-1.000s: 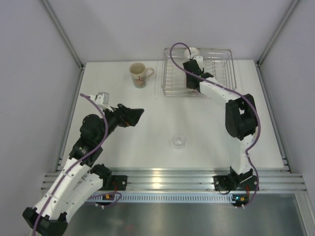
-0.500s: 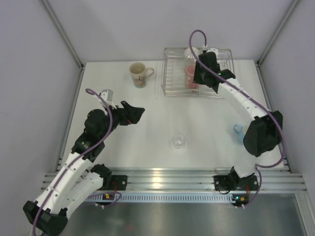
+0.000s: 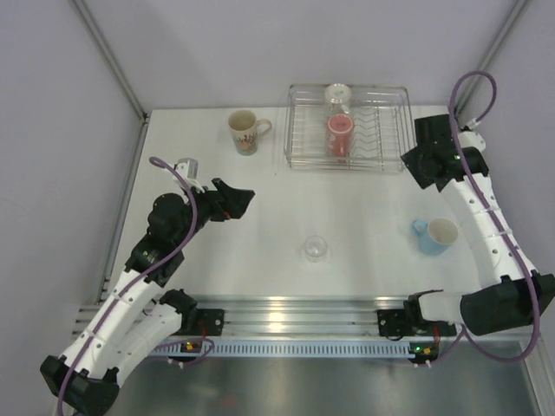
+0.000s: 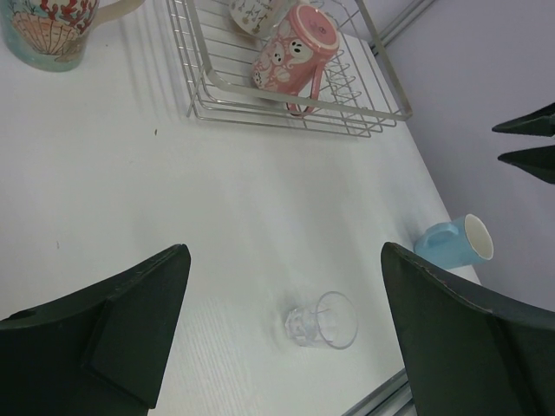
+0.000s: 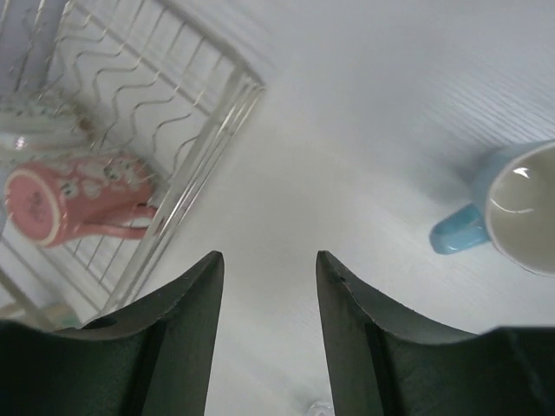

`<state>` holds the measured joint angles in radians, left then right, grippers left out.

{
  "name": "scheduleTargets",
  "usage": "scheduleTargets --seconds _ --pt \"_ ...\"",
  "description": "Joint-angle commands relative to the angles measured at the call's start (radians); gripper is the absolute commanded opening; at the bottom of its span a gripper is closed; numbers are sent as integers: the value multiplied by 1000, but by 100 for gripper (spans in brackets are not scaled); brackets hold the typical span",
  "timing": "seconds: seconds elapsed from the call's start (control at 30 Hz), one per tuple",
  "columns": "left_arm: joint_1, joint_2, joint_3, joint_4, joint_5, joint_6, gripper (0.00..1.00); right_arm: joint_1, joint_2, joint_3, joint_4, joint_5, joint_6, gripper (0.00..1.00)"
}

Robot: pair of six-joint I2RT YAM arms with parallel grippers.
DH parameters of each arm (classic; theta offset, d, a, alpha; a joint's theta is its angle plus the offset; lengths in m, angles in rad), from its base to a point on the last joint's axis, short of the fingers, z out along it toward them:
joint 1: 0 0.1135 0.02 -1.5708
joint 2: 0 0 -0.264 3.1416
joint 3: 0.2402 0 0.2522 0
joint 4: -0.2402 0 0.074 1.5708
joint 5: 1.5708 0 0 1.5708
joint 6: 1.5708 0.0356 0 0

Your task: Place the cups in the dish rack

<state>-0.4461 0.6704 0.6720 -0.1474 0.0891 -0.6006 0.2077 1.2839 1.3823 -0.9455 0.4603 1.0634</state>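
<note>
My right gripper moves back and down onto the far rim of the light blue cup (image 3: 443, 219) (image 5: 498, 178) next. The cup's upturned opening leaves room for one finger inside.
The dish rack (image 3: 299, 161) is a silver wire basket at the back of the table. A pink patterned cup (image 3: 339, 135) stands upside down in it, with a pale cup (image 3: 336, 94) behind. Three cups stand on the table: a cream floral mug (image 3: 245, 132), a small clear glass (image 3: 315, 249) and a light blue cup (image 3: 436, 235). My left gripper (image 3: 238, 201) hovers wide open, well left of the glass (image 4: 323, 319). My right gripper (image 3: 414, 166) is open and empty, just right of the rack (image 5: 208, 147) and behind the blue cup (image 5: 512, 208).
Grey walls with metal posts close in the table on three sides. An aluminium rail (image 3: 295, 312) runs along the near edge, where both arm bases are bolted. The tips of the right fingers (image 4: 529, 143) show at the edge of the left wrist view.
My right arm has pulled out of the rack and swung to the right, leaving the pink cup lying inside. The blue cup has come into sight. The left arm barely moved.
</note>
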Motion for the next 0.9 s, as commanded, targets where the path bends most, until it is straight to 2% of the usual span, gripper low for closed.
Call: scheduleTargets --seconds 0.0,0.13,0.43,0.6,0.87 --pt "-2 -23 1 9 11 -11 97 -82 -40 0 -262 117 283 48" --pt "-2 -34 1 9 18 -8 97 -235 -70 -106 -276 58 328 49" --pt "-2 -38 -12 9 14 -14 97 -404 -120 -272 -170 8 280 52" --pt "-2 -31 -17 11 17 -19 97 -453 -113 -331 -112 -20 257 52" --pt "-2 -25 -26 20 14 -21 97 -495 -97 -446 79 -72 204 52"
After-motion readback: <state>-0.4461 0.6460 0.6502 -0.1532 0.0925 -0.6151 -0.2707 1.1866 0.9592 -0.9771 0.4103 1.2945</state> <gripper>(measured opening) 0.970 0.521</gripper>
